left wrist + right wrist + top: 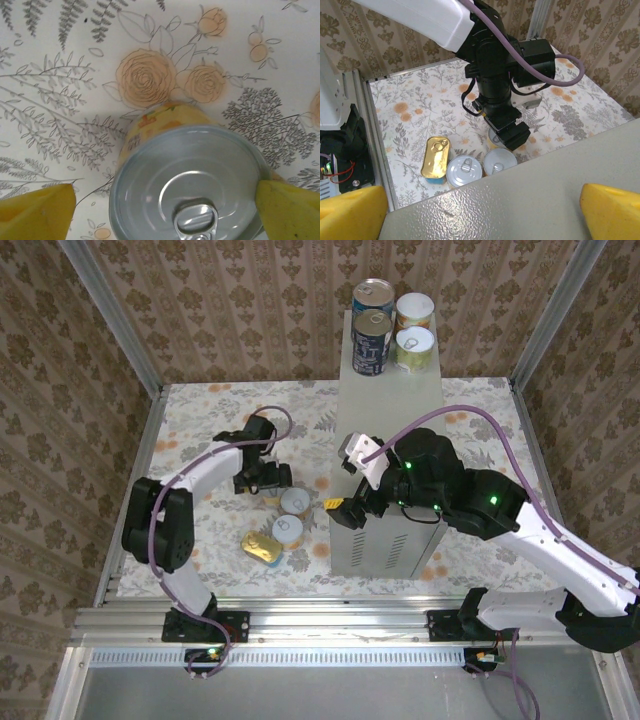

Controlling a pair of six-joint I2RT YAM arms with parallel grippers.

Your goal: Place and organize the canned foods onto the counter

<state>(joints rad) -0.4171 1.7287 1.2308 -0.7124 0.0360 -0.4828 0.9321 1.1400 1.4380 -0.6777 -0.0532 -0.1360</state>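
One finger of my left gripper is at the can's rim, and the other is apart. My left gripper will next move toward the counter and lower over the short yellow can (190,180).
A short yellow-labelled can (185,185) with a pull-tab lid stands on the floral floor. My left gripper (162,215) is open and straddles it: the right fingertip (290,210) is at its rim and the left fingertip (35,215) stands apart. From above, that left gripper (262,480) is left of the counter (395,440). Two blue cans (371,340) and two yellow cans (414,345) stand at the counter's far end. Two more short cans (295,502) (288,530) and a flat gold-topped tin (262,547) lie on the floor. My right gripper (482,215) hangs open over the counter's near end.
Patterned walls and metal corner posts (110,320) close in the floor on three sides. The counter's tall side (380,545) stands just right of the floor cans. The left arm (495,75) reaches down close beside the counter's edge.
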